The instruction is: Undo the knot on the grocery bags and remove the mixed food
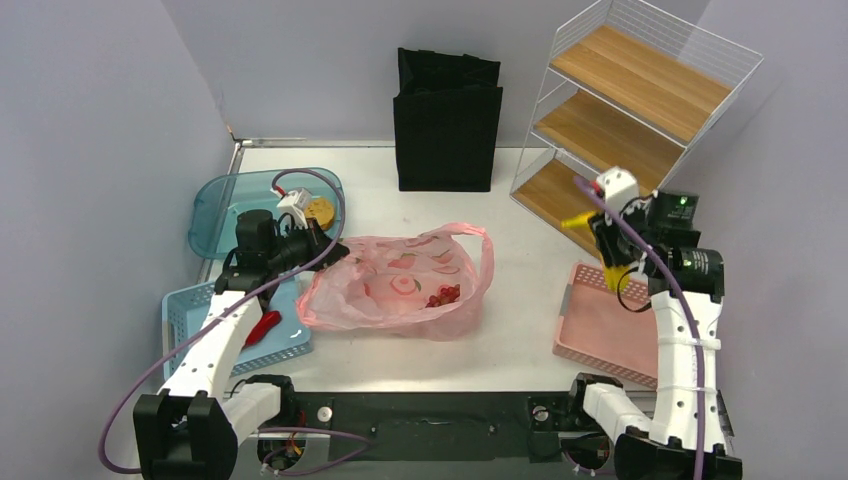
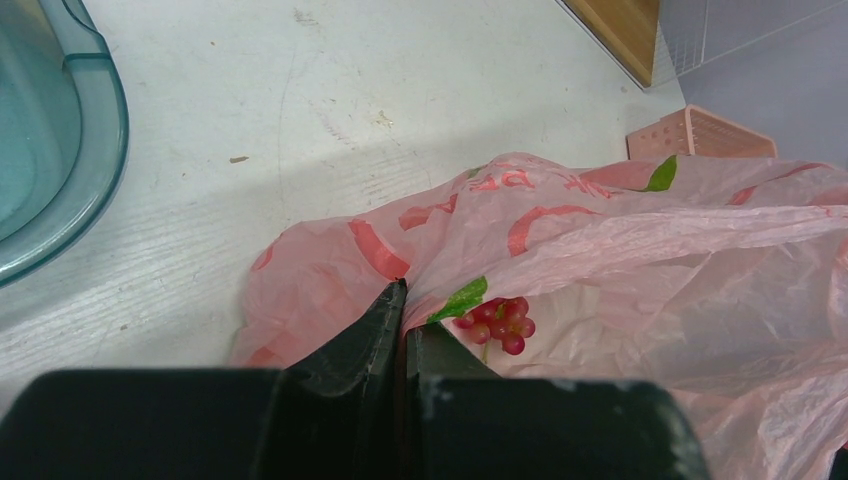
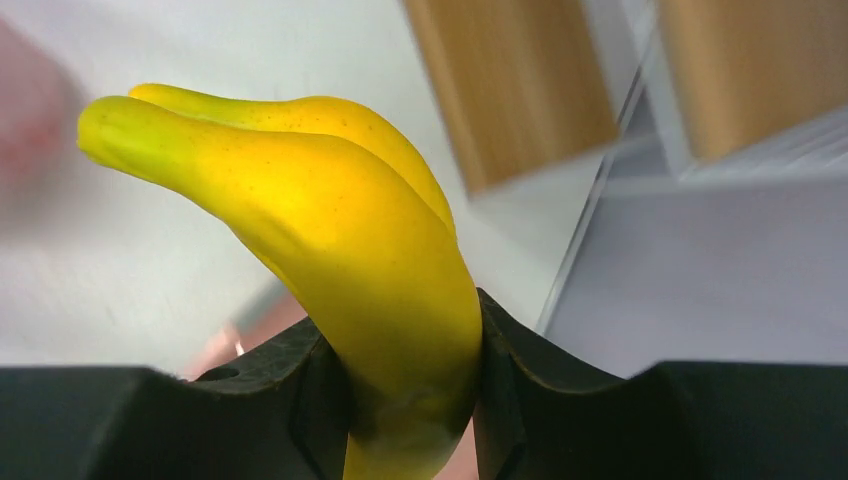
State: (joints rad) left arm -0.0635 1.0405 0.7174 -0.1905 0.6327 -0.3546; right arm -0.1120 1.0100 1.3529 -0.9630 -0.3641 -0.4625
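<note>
The banana still hangs high by the tray's far rim, so my right gripper will next bring it down and back into the pink tray, then let go.
A pink grocery bag sits open mid-table, its sides raised, and its handle forms a loose loop with no knot showing. A red fruit cluster shows through the plastic, and also in the left wrist view. My left gripper is shut on the bag's left edge, with plastic pinched between the fingers. My right gripper is shut on a yellow banana and holds it in the air above the pink tray. The banana tip points left.
A black fabric tote stands at the back. A wire-and-wood shelf is at the back right. A teal dish holds a beige item. A blue basket holds a red chilli.
</note>
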